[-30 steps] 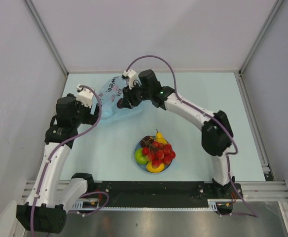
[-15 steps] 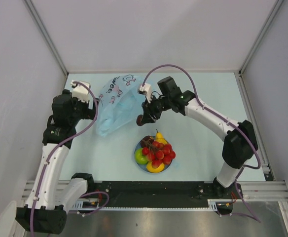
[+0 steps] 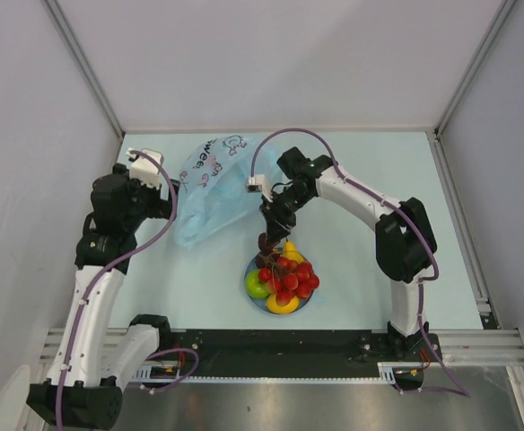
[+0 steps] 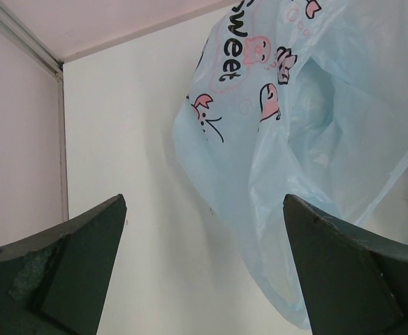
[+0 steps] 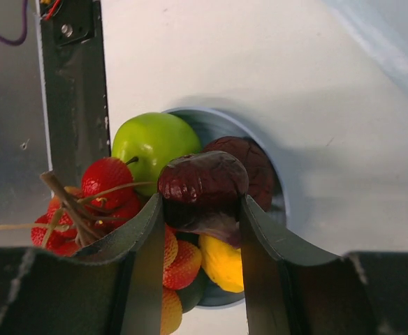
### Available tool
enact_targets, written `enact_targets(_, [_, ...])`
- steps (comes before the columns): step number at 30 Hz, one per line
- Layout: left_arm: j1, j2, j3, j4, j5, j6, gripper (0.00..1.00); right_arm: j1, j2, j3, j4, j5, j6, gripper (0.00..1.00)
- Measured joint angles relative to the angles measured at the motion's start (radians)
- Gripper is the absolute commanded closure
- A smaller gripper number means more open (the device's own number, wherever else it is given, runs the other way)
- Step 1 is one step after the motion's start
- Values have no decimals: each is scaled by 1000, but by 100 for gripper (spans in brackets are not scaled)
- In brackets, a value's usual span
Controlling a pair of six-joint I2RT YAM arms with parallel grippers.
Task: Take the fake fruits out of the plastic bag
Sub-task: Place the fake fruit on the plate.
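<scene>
The right gripper lowers the dark red-purple fruit slightly back onto the spot beside the green apple (image 3: 257,285) next and releases it, since it hangs above the round plate.
The crinkly light-blue plastic bag (image 3: 213,184) lies at the back left of the table, and its printed side fills the right of the left wrist view (image 4: 309,139). My left gripper (image 3: 170,199) (image 4: 204,202) is open just left of the bag, holding nothing. My right gripper (image 3: 268,235) (image 5: 202,202) is shut on a dark red-purple fruit (image 5: 202,183) just above the round plate (image 3: 305,303) (image 5: 218,120). On the plate lie a green apple (image 3: 257,285) (image 5: 151,143), red lychees (image 3: 291,277), a yellow pear (image 3: 289,249) and another dark fruit (image 5: 256,160).
A black and metal rail (image 3: 289,346) (image 5: 71,105) runs along the near edge, just below the plate. Grey walls close in the table on the left, back and right. The right arm's cable (image 3: 271,144) loops over the bag.
My right gripper has carried the dark fruit from the bag's mouth down to above the plate. My left gripper has barely moved beside the bag, which is still puffed up with its mouth open.
</scene>
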Motion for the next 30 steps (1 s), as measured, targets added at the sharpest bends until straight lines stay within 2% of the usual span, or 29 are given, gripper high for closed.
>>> enact_targets(7, [6,0,-14,1,13,-1,0,11,23,24,-120,-20,-80,93])
enact_targets(30, [7,5,-47,10,26,-6,0,35,24,-11,-161,-28,-102,90])
